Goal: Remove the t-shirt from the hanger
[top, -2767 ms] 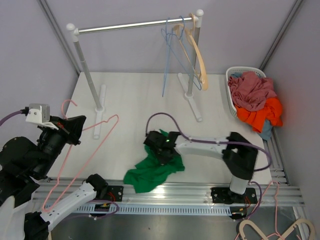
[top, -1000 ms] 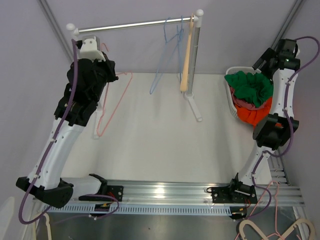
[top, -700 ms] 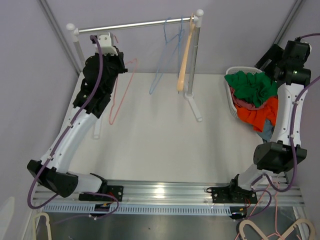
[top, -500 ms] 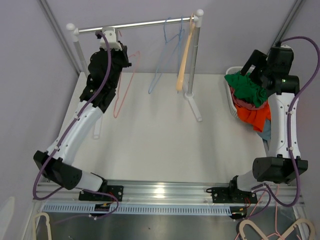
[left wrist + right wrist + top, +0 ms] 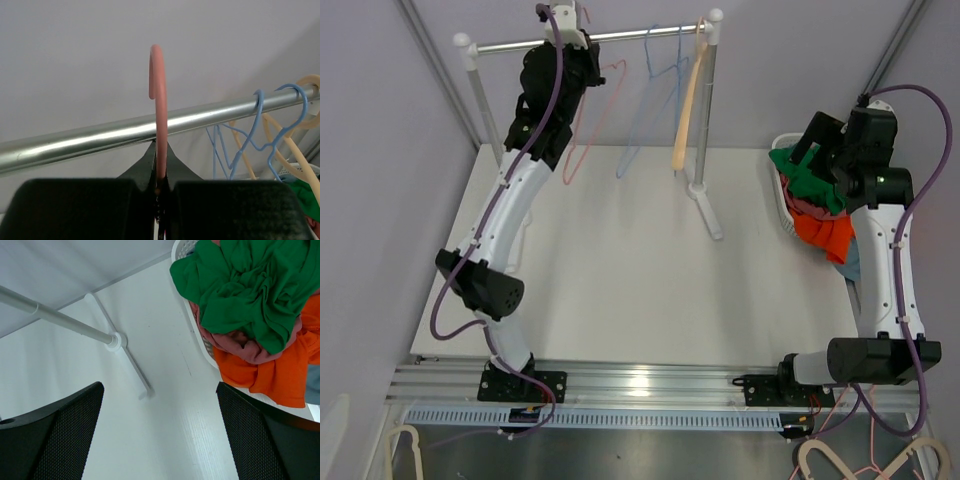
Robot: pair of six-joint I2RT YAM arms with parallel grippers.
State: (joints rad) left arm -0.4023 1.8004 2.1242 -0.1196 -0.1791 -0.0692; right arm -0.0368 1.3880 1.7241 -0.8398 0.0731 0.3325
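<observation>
The tip of the pink hanger's hook is still above the bar, so my left gripper will bring the hook down over the metal bar (image 5: 591,38).
The green t-shirt (image 5: 798,172) (image 5: 245,285) lies crumpled on top of the clothes in the white basket (image 5: 781,205) (image 5: 199,332), off any hanger. My left gripper (image 5: 582,62) (image 5: 160,167) is shut on the neck of a bare pink wire hanger (image 5: 602,110) (image 5: 160,110). Its hook stands just above and in front of the metal rail (image 5: 620,38) (image 5: 100,137). My right gripper (image 5: 818,135) (image 5: 160,390) hangs open and empty over the table, beside the basket's left rim.
Two blue wire hangers (image 5: 655,100) (image 5: 270,125) and a beige wooden hanger (image 5: 688,110) hang at the rail's right end. The rack's right foot (image 5: 705,210) (image 5: 125,360) stands on the table. Pink and orange garments (image 5: 825,232) fill the basket under the t-shirt.
The left arm has lifted the pink hanger up and right to the rail. The right arm has swung from the middle of the table to the basket, and is now open. The t-shirt went from table to basket.
</observation>
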